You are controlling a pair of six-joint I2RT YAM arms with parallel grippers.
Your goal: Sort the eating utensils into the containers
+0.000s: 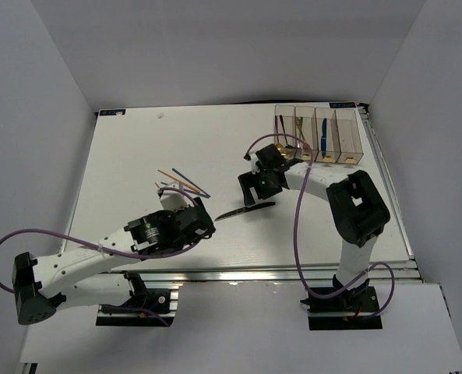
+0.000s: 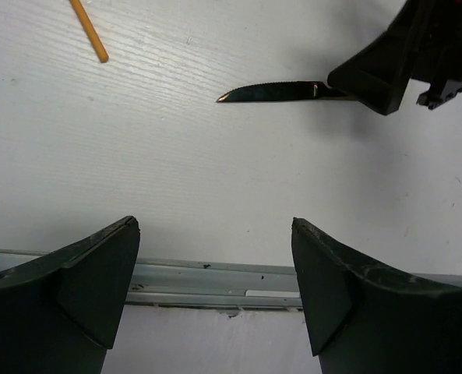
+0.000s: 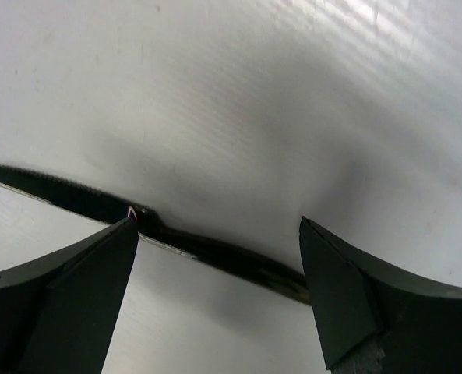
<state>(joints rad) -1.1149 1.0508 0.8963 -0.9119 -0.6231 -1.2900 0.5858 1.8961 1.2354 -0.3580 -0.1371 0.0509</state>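
Observation:
My right gripper will next turn and move back to put its fingers on both sides of the handle of the knife (image 1: 264,206) (image 3: 224,256), because that handle runs crosswise between them.
A black knife (image 1: 244,211) lies flat on the white table, blade pointing left. My right gripper (image 1: 254,199) is open and low over it. In the right wrist view the handle of the knife (image 3: 215,251) runs across between the two fingers of my right gripper (image 3: 219,226), and the left fingertip (image 3: 125,234) is right at the blade's root. My left gripper (image 1: 205,222) is open and empty just left of the knife tip. In its wrist view the blade (image 2: 273,92) lies ahead of my left gripper (image 2: 215,273). The clear containers (image 1: 324,134) stand at the back right.
Orange and blue chopsticks (image 1: 181,181) lie crossed behind my left gripper; one orange chopstick (image 2: 89,31) shows in the left wrist view. The containers hold a blue knife (image 1: 322,136) and gold pieces. The table's metal front edge (image 2: 215,276) lies under my left gripper.

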